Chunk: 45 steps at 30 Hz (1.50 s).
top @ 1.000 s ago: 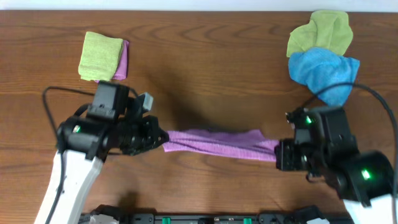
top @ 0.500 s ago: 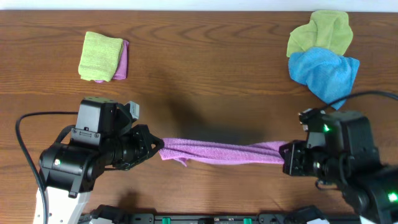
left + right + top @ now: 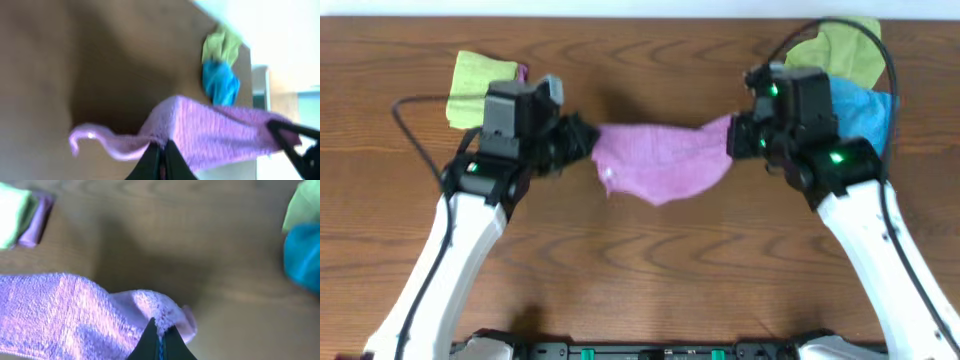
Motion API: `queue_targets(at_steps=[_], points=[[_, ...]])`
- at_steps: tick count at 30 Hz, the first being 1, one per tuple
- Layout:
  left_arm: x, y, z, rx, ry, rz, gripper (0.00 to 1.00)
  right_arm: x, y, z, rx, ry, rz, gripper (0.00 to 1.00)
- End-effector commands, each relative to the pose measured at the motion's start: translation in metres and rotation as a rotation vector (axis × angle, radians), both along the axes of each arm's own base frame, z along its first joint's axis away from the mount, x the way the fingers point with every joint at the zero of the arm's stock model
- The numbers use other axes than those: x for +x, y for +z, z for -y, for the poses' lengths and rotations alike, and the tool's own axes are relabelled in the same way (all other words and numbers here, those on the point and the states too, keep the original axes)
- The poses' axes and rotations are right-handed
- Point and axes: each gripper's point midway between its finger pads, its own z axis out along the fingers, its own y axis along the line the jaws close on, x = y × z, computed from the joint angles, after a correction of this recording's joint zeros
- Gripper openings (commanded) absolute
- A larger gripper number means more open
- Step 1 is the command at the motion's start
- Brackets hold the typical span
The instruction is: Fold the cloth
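Note:
The cloth's corner comes down in my left gripper next, back to the bare table wood nearer my base, for release, since the cloth still hangs above the table.
A purple cloth point(image 3: 662, 160) hangs stretched between my two grippers above the wooden table point(image 3: 640, 260). My left gripper point(image 3: 588, 140) is shut on its left corner, and my right gripper point(image 3: 732, 135) is shut on its right corner. The cloth's middle sags toward the front. In the left wrist view the shut jaws point(image 3: 161, 157) pinch the cloth point(image 3: 215, 135), with a loose corner curling left. In the right wrist view the shut jaws point(image 3: 159, 339) pinch the cloth point(image 3: 65, 310) at a bunched edge.
A folded green cloth on a folded purple one point(image 3: 480, 85) lies at the far left. A crumpled green cloth point(image 3: 840, 50) and a crumpled blue cloth point(image 3: 865, 105) lie at the far right, just behind my right arm.
Both grippers have moved from the near part of the table toward the far side, lowering the cloth. It was a taut narrow strip and now hangs spread as a sagging sheet.

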Motion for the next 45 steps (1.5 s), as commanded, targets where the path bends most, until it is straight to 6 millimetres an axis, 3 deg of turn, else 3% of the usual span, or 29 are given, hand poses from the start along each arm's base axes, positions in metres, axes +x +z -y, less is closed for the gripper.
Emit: queue_targets(at_steps=[1,3,6,12,14,22,28,38,42,45], points=[[0.027,0.012,-0.004,-0.041,0.002,0.067,0.06,0.03,0.021,0.007,-0.028,-0.009,0.103,0.01],[0.038,0.031,-0.01,-0.053,-0.001,0.107,0.06,0.034,0.032,0.007,-0.032,-0.005,0.123,0.01],[0.035,0.049,-0.015,-0.006,-0.035,0.134,0.06,0.03,0.041,0.008,-0.046,0.011,0.13,0.01],[0.027,0.05,-0.013,0.003,-0.066,0.108,0.06,0.025,0.037,0.007,-0.046,0.019,0.104,0.01],[0.016,0.036,-0.014,0.029,-0.086,0.044,0.06,0.013,0.024,0.009,-0.062,0.024,0.033,0.01],[-0.086,-0.052,-0.038,0.225,-0.227,-0.397,0.06,-0.077,-0.036,0.01,-0.148,0.092,-0.381,0.02],[-0.144,-0.109,-0.028,0.22,-0.317,-0.602,0.06,-0.116,-0.067,0.016,-0.187,0.09,-0.553,0.02],[-0.188,-0.144,-0.031,0.245,-0.374,-0.728,0.06,-0.182,-0.122,0.037,-0.184,-0.026,-0.719,0.02],[-0.191,-0.149,-0.031,0.245,-0.376,-0.732,0.06,-0.2,-0.136,0.043,-0.179,-0.052,-0.738,0.02],[-0.183,-0.15,-0.029,0.235,-0.354,-0.711,0.06,-0.196,-0.142,0.042,-0.174,-0.052,-0.721,0.02]])
